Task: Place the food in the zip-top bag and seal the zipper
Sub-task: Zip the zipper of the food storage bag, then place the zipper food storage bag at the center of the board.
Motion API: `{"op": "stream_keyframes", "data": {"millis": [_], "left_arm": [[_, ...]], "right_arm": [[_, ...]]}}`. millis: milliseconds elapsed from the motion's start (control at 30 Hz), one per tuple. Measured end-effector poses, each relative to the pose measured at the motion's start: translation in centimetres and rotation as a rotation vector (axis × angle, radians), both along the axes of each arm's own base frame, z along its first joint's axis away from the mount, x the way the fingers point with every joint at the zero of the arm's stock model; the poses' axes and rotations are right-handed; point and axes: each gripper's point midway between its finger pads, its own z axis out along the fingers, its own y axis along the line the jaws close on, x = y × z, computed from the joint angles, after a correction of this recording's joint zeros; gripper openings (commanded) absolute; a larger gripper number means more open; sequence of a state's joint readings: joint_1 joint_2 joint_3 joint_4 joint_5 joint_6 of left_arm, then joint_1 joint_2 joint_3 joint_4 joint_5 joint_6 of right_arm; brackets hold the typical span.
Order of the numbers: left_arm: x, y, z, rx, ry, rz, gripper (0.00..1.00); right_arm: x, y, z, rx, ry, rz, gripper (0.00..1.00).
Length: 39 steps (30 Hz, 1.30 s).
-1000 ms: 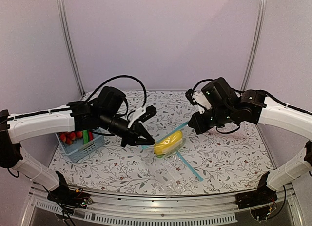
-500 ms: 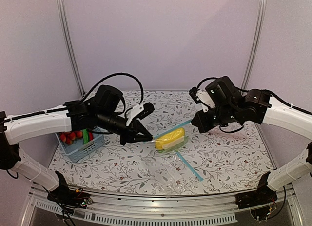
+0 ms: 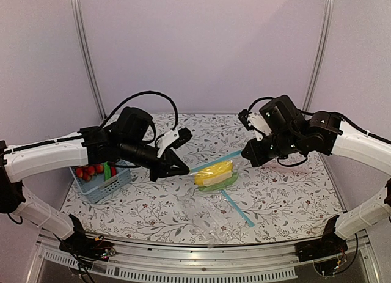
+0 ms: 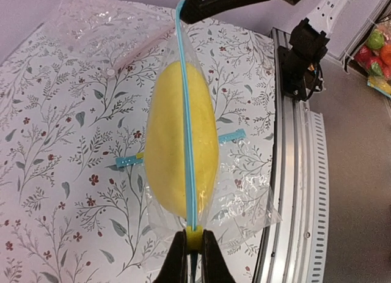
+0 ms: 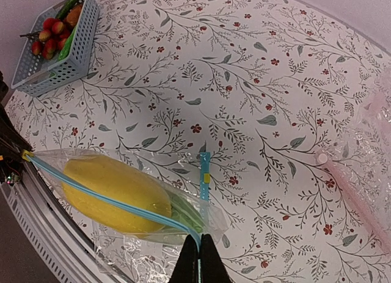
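My left gripper swings outward and toward the basket next, then lowers to the bare patterned table there (image 3: 156, 195), since the larger clear bag lies below.
The zip-top bag (image 3: 215, 179) hangs in the air between my two grippers, above the table. Its light-blue zipper (image 3: 215, 159) is stretched straight between them. The yellow food (image 3: 214, 172) and the green food (image 3: 221, 184) lie inside the bag. My left gripper (image 3: 185, 170) is shut on the zipper's left end, on a small yellow tab (image 4: 194, 235). My right gripper (image 3: 245, 153) is shut on the other end (image 5: 200, 241). In the left wrist view the zipper (image 4: 186, 112) crosses the yellow food (image 4: 168, 148). The right wrist view shows the yellow food (image 5: 116, 185) and the green food (image 5: 186, 213).
A larger clear bag with a longer blue strip (image 3: 237, 208) lies flat below the held bag. A clear bag with a pink strip (image 5: 357, 173) lies at the right. A blue basket (image 3: 98, 182) with red berries stands at the left. The metal table edge (image 4: 293, 173) is near.
My right gripper has risen a little and both grippers have drawn apart. The bag has come up with them and its zipper is stretched straighter.
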<state>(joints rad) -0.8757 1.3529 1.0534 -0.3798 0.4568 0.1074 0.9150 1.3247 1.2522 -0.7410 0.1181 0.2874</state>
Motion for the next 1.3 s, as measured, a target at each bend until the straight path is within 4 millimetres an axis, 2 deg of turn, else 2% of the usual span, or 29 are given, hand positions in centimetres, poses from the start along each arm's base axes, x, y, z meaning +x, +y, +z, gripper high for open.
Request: {"op": "stream_keyframes", "data": {"millis": [367,400,467,567,633,700,867,1000,1133,1300], "left_arm": [[0.2,0.2,-0.1,0.007,-0.016,0.002,0.0],[0.2,0.2,-0.1,0.007,-0.015,0.001,0.0],[0.1,0.1,-0.1,0.001,-0.005,-0.005,0.0],[-0.3,0.1,-0.1,-0.007,0.037,-0.002,0.0],[-0.4,0.0,-0.1,-0.014,0.072,0.012,0.0],[-0.4,-0.1,-0.1,-0.022,0.109,0.033,0.0],[0.3,-0.5,-0.7,-0.034,0.183,0.107,0.0],[2.0,0.0,-2.2,-0.035,0.227,0.213,0.0],[4.7,1.2,-3.9,-0.056,0.282,0.345,0.0],[8.1,1.3,-5.1,-0.11,0.324,0.455,0.0]], "right_arm": [[0.0,0.0,0.1,0.003,-0.002,0.001,0.01],[-0.1,0.0,0.2,0.005,-0.003,0.001,0.09],[-0.2,0.1,0.3,0.012,0.002,0.012,0.39],[-0.6,0.4,0.6,0.046,0.023,0.048,0.69],[-1.2,1.1,1.1,0.086,0.041,0.092,0.84],[-1.6,1.7,1.6,0.128,0.053,0.116,0.91],[-2.0,1.7,3.3,0.183,0.015,0.131,0.95],[-1.7,1.0,4.0,0.193,-0.018,0.098,0.97],[-1.0,0.2,3.2,0.17,-0.029,0.039,0.98],[0.1,-1.1,1.8,0.136,-0.027,-0.042,0.99]]}}
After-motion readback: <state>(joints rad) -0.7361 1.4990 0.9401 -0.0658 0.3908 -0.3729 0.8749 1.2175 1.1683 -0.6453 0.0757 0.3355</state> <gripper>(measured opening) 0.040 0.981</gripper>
